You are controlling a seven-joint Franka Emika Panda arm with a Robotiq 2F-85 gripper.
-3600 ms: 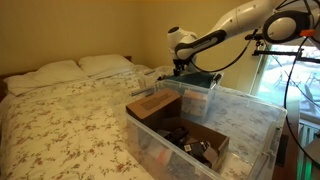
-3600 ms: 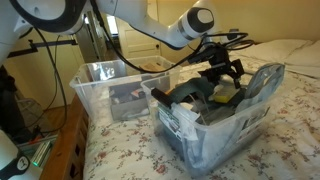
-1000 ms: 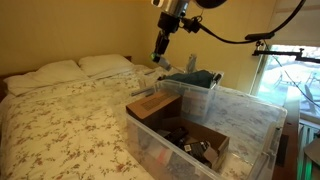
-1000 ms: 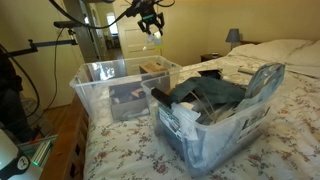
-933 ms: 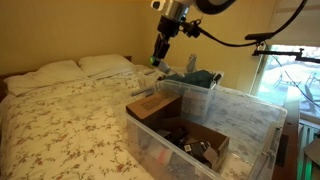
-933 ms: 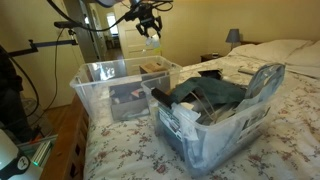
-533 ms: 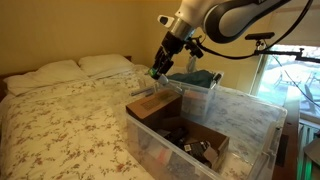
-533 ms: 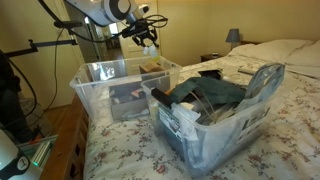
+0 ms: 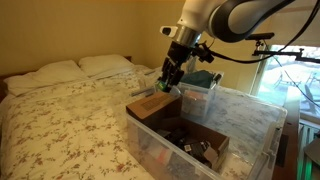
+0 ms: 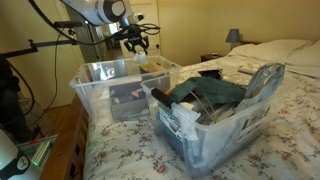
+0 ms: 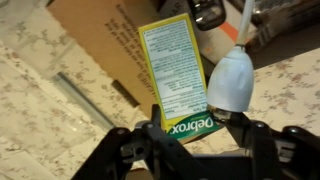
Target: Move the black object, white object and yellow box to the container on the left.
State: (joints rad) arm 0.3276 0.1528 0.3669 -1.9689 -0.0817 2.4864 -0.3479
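Observation:
My gripper holds the yellow box [image 11: 175,72] above the container's rim, so next it must pass the brown cardboard box and lower toward the container's dark items to release.
My gripper [image 11: 199,126] is shut on the yellow box [image 11: 175,72], a yellow and green carton with printed text. The white object [image 11: 230,80], rounded and smooth, is pinched beside it against the right finger. In both exterior views the gripper [image 9: 165,84] [image 10: 138,55] hangs over the clear container [image 10: 95,92] with its small load [image 10: 140,58] just above the rim. This container [image 9: 150,140] holds cardboard boxes and dark items. Which of those is the black object I cannot tell.
A second clear bin [image 10: 215,125] stuffed with dark clothing stands beside the first on the floral bedspread [image 9: 70,120]. A brown cardboard box [image 9: 154,105] lies under the gripper. Pillows [image 9: 60,70] sit at the bed's head. A camera stand [image 10: 45,45] stands nearby.
The gripper has come down from high above the bins, still shut on the yellow box and white object, and now hangs low over the container with the cardboard box.

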